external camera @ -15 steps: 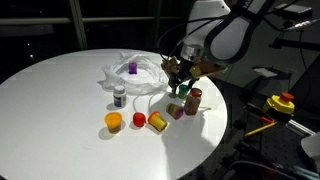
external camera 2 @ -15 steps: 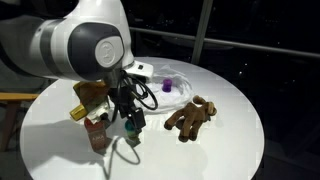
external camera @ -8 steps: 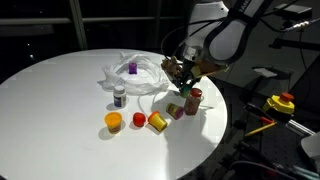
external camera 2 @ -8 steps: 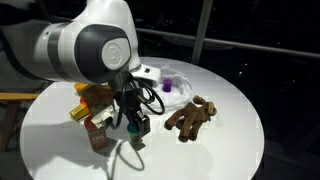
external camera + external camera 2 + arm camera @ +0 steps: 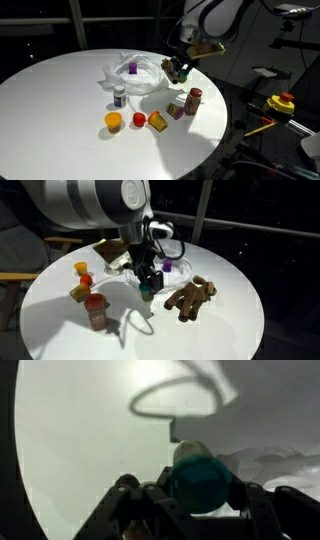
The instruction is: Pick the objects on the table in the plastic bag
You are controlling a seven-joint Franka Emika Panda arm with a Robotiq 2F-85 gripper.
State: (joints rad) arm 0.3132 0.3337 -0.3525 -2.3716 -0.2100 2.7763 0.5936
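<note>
The gripper lifts the green-lidded container over the plastic bag next, then brings it down beside the purple item before opening.
My gripper [image 5: 180, 69] hangs above the white table [image 5: 60, 100] and is shut on a small green-lidded container [image 5: 148, 284], just beside the wrinkled plastic bag [image 5: 135, 76]. In the wrist view the green container [image 5: 200, 480] fills the space between my dark fingers [image 5: 126, 491], with the gripper [image 5: 195, 498] low in the picture. A purple item [image 5: 132, 68] lies on the bag. On the table stand a white bottle [image 5: 119, 97], an orange toy [image 5: 114, 122], a red toy [image 5: 138, 119], a yellow toy [image 5: 157, 122] and a red-lidded jar [image 5: 193, 100]. The brown plush figure [image 5: 190, 297] lies apart from them.
The round table's edge [image 5: 215, 135] curves close to the red-lidded jar. Beyond it, a yellow and red device [image 5: 281, 104] sits on a dark stand. The arm's cable casts a looped shadow [image 5: 175, 400] on the tabletop.
The gripper has closed on the green-lidded container beside the red-lidded jar. It then rose with the container and moved toward the bag.
</note>
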